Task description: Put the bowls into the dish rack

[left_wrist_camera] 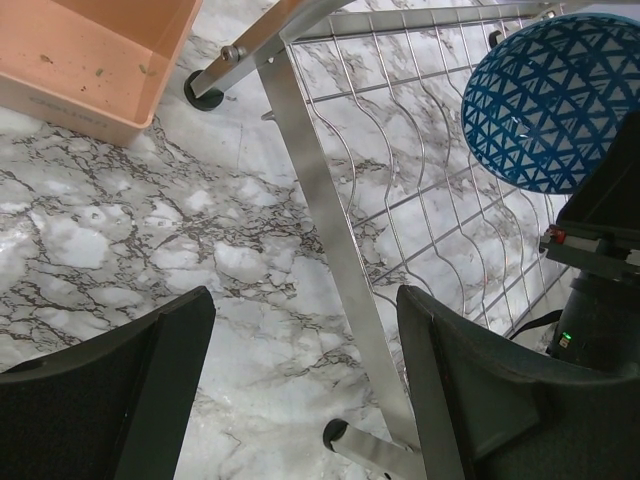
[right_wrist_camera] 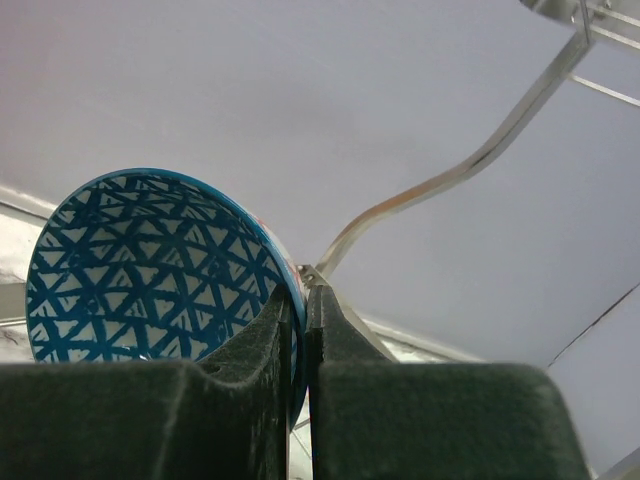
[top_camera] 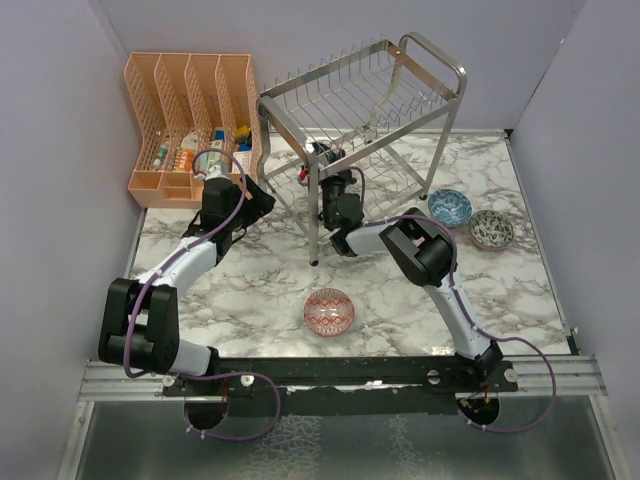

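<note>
The blue bowl is still above the lower wire shelf, so my right gripper should next tilt and lower it on edge among the wires.
My right gripper (right_wrist_camera: pixel 303 300) is shut on the rim of a blue bowl (right_wrist_camera: pixel 150 270) with a white triangle pattern, held on edge under the dish rack (top_camera: pixel 380 90). From the left wrist the same blue bowl (left_wrist_camera: pixel 555 100) shows above the rack's lower wire shelf (left_wrist_camera: pixel 440 200). My left gripper (left_wrist_camera: pixel 305 340) hangs open and empty over the marble beside the rack's front leg (left_wrist_camera: pixel 330 230). A red-pink bowl (top_camera: pixel 329 311) lies on the table near the front. A teal bowl (top_camera: pixel 450 207) and a greyish bowl (top_camera: pixel 491 228) sit to the right of the rack.
An orange slotted organiser (top_camera: pixel 190 110) holding small bottles stands at the back left, close to my left arm. The rack's legs and looped rail (right_wrist_camera: pixel 470 165) surround my right gripper. Grey walls close in the table on three sides.
</note>
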